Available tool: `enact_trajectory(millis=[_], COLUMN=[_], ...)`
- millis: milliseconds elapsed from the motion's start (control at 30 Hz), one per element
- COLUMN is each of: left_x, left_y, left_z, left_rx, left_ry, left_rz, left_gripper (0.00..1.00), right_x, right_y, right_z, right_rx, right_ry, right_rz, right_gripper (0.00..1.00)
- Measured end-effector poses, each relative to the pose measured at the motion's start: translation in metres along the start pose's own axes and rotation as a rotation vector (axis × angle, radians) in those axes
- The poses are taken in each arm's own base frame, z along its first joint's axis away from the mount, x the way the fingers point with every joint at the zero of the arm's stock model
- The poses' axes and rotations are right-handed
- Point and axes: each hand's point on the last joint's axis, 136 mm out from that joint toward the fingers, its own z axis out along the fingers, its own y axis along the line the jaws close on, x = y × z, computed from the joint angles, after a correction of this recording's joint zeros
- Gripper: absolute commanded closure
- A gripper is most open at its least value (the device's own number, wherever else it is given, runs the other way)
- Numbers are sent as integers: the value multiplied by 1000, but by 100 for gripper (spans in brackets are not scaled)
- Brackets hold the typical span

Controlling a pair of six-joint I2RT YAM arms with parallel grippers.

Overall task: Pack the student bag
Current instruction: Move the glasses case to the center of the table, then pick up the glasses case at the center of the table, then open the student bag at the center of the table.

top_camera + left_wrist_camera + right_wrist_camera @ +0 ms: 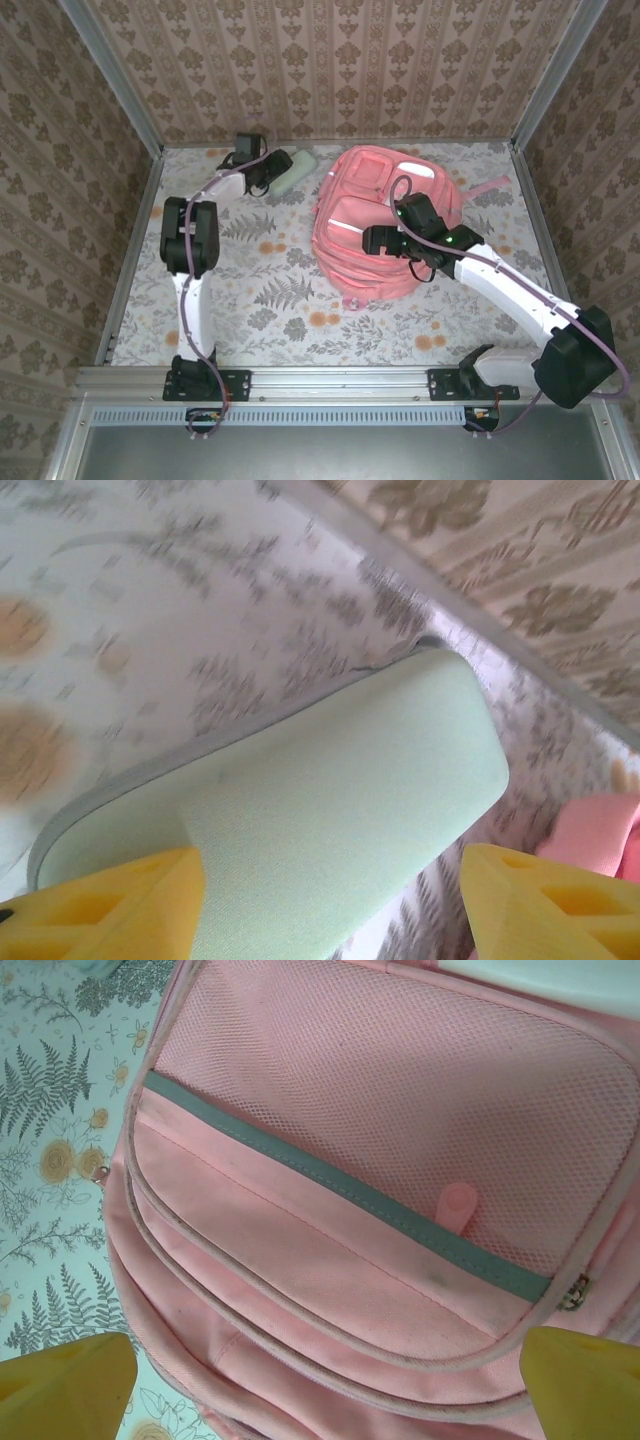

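Note:
The robot's right gripper should next turn and go down astride that fold of the flap's fabric (355, 256) (325, 1331), since the piped edge runs from one open fingertip toward the other.
The student bag (370, 225), a large pink backpack, lies flat on the table right of centre; its pink edge (600, 830) also shows in the left wrist view. My right gripper (372, 240) hovers open over it. Its yellow fingertips (65, 1385) stand wide apart above the front pocket (330, 1260) with the grey strip and mesh panel. A pale green soft case (293, 172) lies at the back, left of the bag. My left gripper (266, 174) is open astride the near end of the case (330, 800). One fingertip (110, 905) sits against the case, the other stands off it.
A floral cloth (270, 290) covers the table. Patterned walls with metal rails (135, 235) close in the back and both sides. The back wall (520, 570) runs just behind the green case. Bare cloth stretches between the left arm and the bag.

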Motion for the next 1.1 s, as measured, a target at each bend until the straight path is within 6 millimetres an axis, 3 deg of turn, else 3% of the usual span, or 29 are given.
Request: enact_trajectory(millis=[200,433,500,600,800,933,1100], left_x=[62,142,145,134,127,134,146], left_y=[25,14,15,21,33,32,35], left_z=[-57,-108,-121,-136,-147,-146,-144], left_rx=[-65,-89,-107,-131,-172,-184,-193], left_ry=[60,179,189,167,187,232,276], left_rz=[-4,75,104,136,243,322,380], left_gripper=[29,23,22,21,18,18,17], right_x=[0,-6,-10,-10,20,26,29], right_y=[6,12,17,25,37,38,24], right_z=[7,24,31,42,56,59,72], right_rx=[-25,-17,-15,-9,2,40,120], right_ry=[7,48,66,102,192,199,227], right_rz=[-27,-160,-234,-369,-625,-731,-792], right_gripper=[1,0,0,3,8,20,35])
